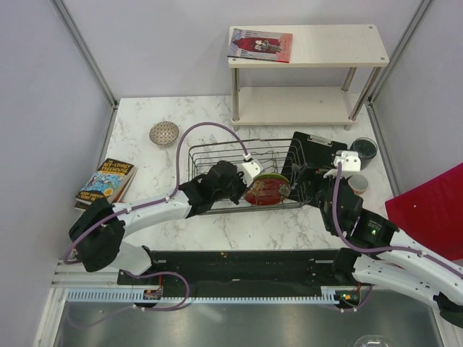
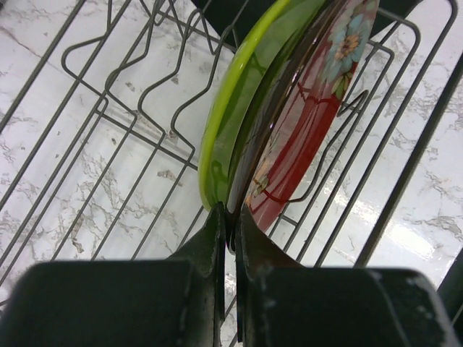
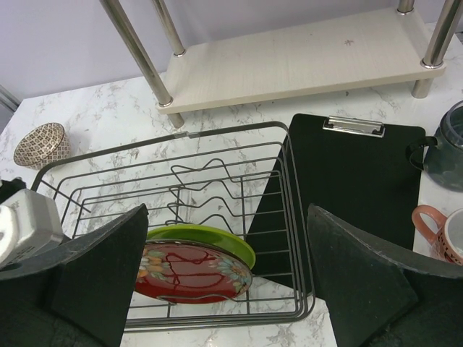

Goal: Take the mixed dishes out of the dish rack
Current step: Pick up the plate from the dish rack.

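Note:
My left gripper moves up, left in the top view, next, then down to release the red dish on the bare tabletop between rack (image 1: 210, 150) and books.
The dish rack (image 1: 210, 150) stands mid-table and holds two dishes. The lime-green plate (image 2: 231, 116) and the red patterned dish (image 2: 307, 123) lean together on edge at the rack's near right end; both also show in the right wrist view, the plate (image 3: 217, 237) and the dish (image 3: 189, 269). My left gripper (image 2: 231, 217) reaches into the rack (image 2: 108, 108) and is shut on the red dish's rim (image 1: 268, 190). My right gripper (image 3: 231, 289) is open and empty above the rack's near right corner (image 3: 300, 303). The grey-beige bowl (image 1: 164, 133), dark cup (image 1: 364, 150) and pink cup (image 1: 357, 183) stand on the table.
A black clipboard (image 1: 312, 153) lies partly under the rack's right end. A two-level shelf (image 1: 318, 50) stands at the back with a book (image 1: 260, 45) on top. More books (image 1: 107, 181) lie at the left. A red panel (image 1: 430, 210) is at the right edge.

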You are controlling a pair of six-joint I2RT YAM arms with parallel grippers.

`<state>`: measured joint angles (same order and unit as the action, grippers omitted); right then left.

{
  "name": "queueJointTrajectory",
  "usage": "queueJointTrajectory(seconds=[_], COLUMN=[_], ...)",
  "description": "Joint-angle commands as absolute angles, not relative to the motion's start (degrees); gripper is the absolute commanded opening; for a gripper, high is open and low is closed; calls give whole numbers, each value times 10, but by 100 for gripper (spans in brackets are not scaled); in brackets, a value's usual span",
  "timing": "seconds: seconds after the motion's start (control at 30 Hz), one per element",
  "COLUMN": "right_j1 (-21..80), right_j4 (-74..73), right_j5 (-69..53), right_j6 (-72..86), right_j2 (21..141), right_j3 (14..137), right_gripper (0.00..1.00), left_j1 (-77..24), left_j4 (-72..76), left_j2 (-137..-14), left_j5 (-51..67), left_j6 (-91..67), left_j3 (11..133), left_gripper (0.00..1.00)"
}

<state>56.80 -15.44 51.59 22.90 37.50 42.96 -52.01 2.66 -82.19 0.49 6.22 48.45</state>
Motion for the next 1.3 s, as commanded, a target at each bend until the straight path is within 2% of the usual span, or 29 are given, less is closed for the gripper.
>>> queueJointTrajectory(seconds=[0.0, 0.37, 0.8, 0.9, 1.1, 1.27], right_j1=[570, 570, 570, 570, 569, 569], right_j4=[-152, -151, -151, -151, -152, -156], right_j5=[535, 540, 537, 537, 534, 532], right_j6=[237, 250, 260, 260, 266, 274], right_j2=[365, 359, 353, 352, 352, 345], right_j3=[423, 410, 408, 414, 422, 419], right_gripper=[98, 97, 97, 97, 97, 97], left_j1=[-538, -634, -661, -661, -648, -542], left_j4=[61, 201, 239, 226, 110, -60], left_j2=[-773, -728, -659, -634, -617, -601], left_j5=[-32, -212, -285, -320, -384, -305], left_j6=[48, 188, 238, 215, 109, -69], left_j3=[512, 433, 399, 419, 510, 590], left_gripper=[2, 2, 2, 2, 2, 2])
